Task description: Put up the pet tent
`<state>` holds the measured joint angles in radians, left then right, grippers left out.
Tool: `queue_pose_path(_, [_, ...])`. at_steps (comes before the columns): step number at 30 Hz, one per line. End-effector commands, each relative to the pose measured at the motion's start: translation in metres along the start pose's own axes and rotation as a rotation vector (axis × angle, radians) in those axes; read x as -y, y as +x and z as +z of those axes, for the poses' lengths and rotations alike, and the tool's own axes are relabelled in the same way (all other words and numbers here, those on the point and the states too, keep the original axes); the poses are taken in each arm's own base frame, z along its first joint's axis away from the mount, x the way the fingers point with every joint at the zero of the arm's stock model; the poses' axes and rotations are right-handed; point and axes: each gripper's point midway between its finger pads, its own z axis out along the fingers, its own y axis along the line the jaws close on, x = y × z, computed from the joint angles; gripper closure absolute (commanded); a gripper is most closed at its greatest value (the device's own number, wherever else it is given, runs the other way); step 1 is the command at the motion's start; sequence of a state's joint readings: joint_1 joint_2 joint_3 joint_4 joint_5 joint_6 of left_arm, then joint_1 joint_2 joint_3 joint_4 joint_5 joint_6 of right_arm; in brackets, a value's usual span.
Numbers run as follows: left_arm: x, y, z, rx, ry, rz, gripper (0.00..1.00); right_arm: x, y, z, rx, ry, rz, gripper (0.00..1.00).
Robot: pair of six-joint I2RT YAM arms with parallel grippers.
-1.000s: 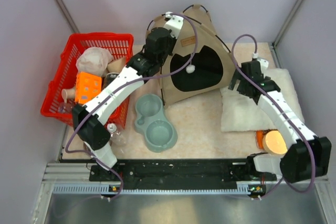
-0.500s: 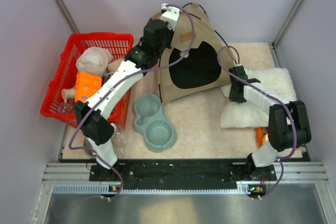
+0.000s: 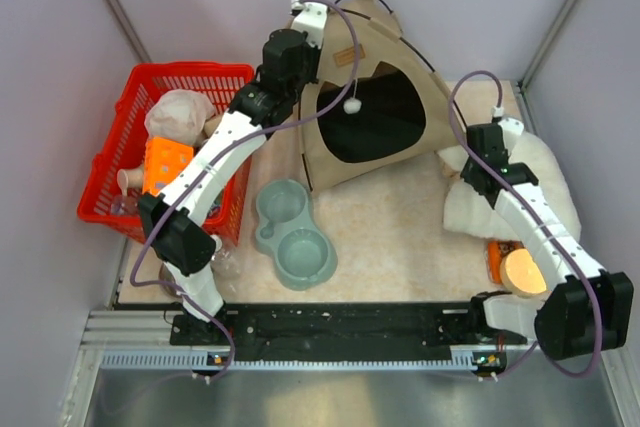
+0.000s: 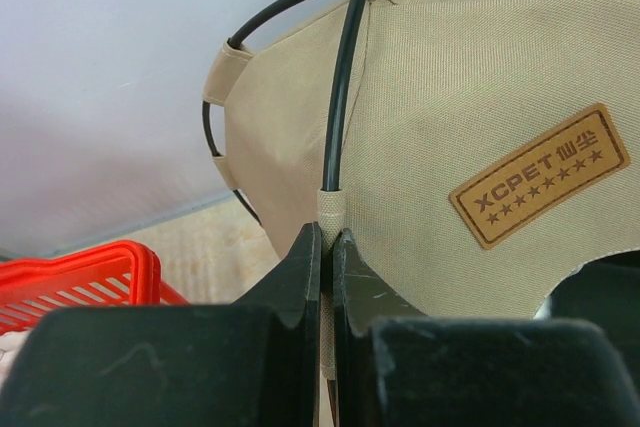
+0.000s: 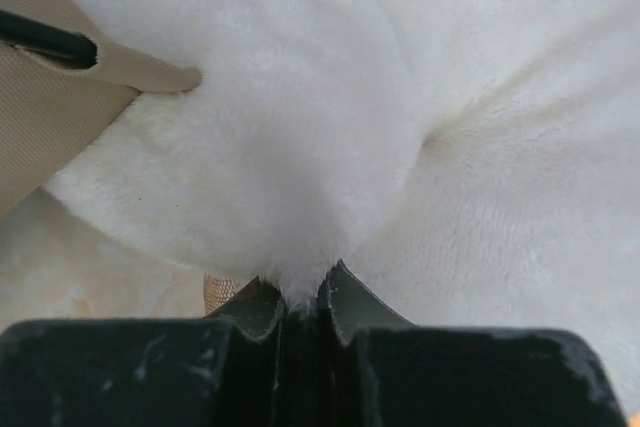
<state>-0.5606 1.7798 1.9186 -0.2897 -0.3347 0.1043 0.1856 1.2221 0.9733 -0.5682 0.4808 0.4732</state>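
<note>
My left gripper draws the sleeve back and down toward the tilted tent's near corner (image 3: 310, 186) next, below and back from it, and straightens the tent before release.
The pet tent (image 3: 385, 52) is tan fabric with thin dark poles (image 4: 340, 97), a brown label patch (image 4: 540, 175) and a white pompom (image 3: 352, 105) hanging in its black cat-head doorway. It stands at the back of the mat, tilted. My left gripper (image 3: 312, 29) is at its upper left edge. In the left wrist view that gripper (image 4: 327, 237) is shut on a tan fabric sleeve where a pole runs. My right gripper (image 3: 472, 179) is to the right of the tent, and in the right wrist view it (image 5: 300, 292) is shut on the edge of the fluffy white cushion (image 5: 400, 97).
A red basket (image 3: 185, 77) filled with several items stands at the left. A grey double bowl (image 3: 293, 235) lies on the beige mat (image 3: 390, 227) in front of the tent. An orange-rimmed round object (image 3: 520, 269) sits by the cushion (image 3: 545, 187) at the right.
My right gripper has shut on the cushion's left edge and bunched it up and rightwards. My left gripper has carried the tent's top edge up and towards the back.
</note>
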Motion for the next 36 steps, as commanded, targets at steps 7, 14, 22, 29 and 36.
queue_pose_path(7, [-0.039, -0.059, -0.027, 0.171, -0.132, -0.088, 1.0, 0.051, -0.067, -0.031, 0.181, 0.182, 0.133, 1.0])
queue_pose_path(14, [-0.073, -0.092, -0.051, 0.29, -0.172, -0.165, 1.0, 0.045, -0.049, -0.005, 0.137, 0.178, 0.13, 1.0])
queue_pose_path(22, [-0.038, -0.065, -0.042, 0.249, 0.0, -0.139, 1.0, 0.017, -0.085, -0.027, 0.209, 0.006, 0.205, 1.0])
queue_pose_path(29, [0.001, -0.035, -0.028, 0.204, 0.161, -0.233, 1.0, -0.032, -0.161, -0.115, 0.4, -0.402, 0.207, 1.0])
queue_pose_path(36, [0.016, -0.022, -0.014, 0.216, 0.211, -0.268, 1.0, -0.048, -0.195, -0.217, 0.573, -0.709, 0.123, 1.0])
